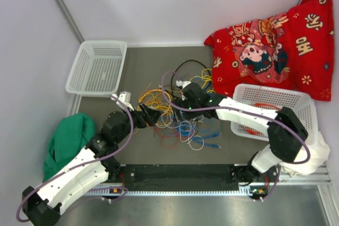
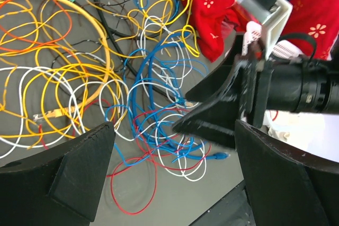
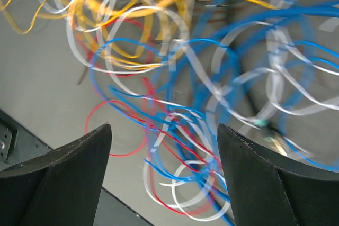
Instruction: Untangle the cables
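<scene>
The thin red piece of cable [image 3: 154, 100] among the blue and white loops lies below my right gripper, between its open fingers, so my right gripper needs to move down onto it next.
The cables [image 1: 177, 123] lie in one tangle of yellow, orange, blue, white, red and black loops on the grey table, mid view. My left gripper [image 1: 154, 116] is open at the tangle's left edge, well above the table. In the left wrist view its fingers [image 2: 79, 168] stand wide apart over red, blue and white loops [image 2: 153, 146], holding nothing. My right gripper [image 1: 179, 105] hovers over the middle of the tangle. In the right wrist view it is open [image 3: 164, 126] above blue, white and red strands [image 3: 201, 78], touching none. Its black fingers [image 2: 212, 115] also show in the left wrist view.
A white mesh basket [image 1: 98, 67] stands at the back left, another [image 1: 296, 101] at the right. A red printed cushion [image 1: 270, 51] leans in the back right corner. A green cloth [image 1: 69, 141] lies at the left, a white cloth [image 1: 312, 157] at the right.
</scene>
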You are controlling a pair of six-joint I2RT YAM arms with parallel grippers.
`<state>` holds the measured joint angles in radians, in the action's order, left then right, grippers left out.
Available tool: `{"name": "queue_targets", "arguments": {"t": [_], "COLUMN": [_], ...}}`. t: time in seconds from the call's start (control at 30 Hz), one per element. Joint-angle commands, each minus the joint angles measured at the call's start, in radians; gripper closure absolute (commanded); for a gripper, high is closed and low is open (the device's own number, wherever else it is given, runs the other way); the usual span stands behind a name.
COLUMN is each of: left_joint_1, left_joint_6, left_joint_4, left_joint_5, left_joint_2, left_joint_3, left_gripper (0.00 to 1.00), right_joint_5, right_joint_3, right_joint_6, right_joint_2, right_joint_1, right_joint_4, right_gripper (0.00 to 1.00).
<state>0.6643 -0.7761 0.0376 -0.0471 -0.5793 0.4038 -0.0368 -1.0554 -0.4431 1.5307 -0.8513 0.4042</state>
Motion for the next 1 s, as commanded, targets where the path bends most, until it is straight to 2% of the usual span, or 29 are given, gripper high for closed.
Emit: {"name": "queue_targets", "arguments": {"t": [0.0,0.1,0.27,0.3,0.37,0.4,0.47,0.5,0.8,0.97], "left_joint_1": [0.004,0.004,0.004,0.004,0.004,0.004,0.003,0.006,0.003,0.003], "left_joint_6": [0.001,-0.005,0.0,0.0,0.001,0.003,0.006,0.008,0.067,0.098], "left_joint_4": [0.028,0.022,0.022,0.019,0.019,0.019,0.021,0.022,0.035,0.005], "left_joint_5": [-0.036,-0.031,-0.033,-0.033,-0.033,-0.034,-0.039,-0.046,-0.115,-0.102], "left_joint_2": [0.015,0.004,-0.002,-0.004,-0.004,-0.004,-0.002,0.002,0.047,0.044], "left_joint_3": [0.012,0.009,0.009,0.01,0.01,0.013,0.017,0.021,0.058,0.075], "left_gripper": [0.01,0.01,0.01,0.01,0.01,0.01,0.02,0.02,0.02,0.02], "right_joint_5": [-0.002,0.018,0.011,0.009,0.006,0.008,0.015,0.026,0.164,0.231], "right_joint_3": [-0.071,-0.061,-0.018,-0.014,-0.005,-0.008,-0.026,-0.04,-0.414,-0.396], "right_joint_6": [0.024,0.012,-0.014,-0.016,-0.014,-0.009,0.006,0.013,0.139,0.156], "right_joint_2": [0.071,0.131,0.149,0.144,0.114,0.096,0.059,0.01,-0.164,-0.237], "right_joint_1": [-0.048,-0.048,-0.048,-0.048,-0.048,-0.048,-0.049,-0.049,-0.049,-0.049], "right_joint_4": [-0.039,-0.021,-0.033,-0.044,-0.051,-0.056,-0.05,-0.044,0.177,0.235], "right_gripper": [0.2,0.23,0.37,0.52,0.68,0.81,0.9,0.99,1.0,1.0]}}
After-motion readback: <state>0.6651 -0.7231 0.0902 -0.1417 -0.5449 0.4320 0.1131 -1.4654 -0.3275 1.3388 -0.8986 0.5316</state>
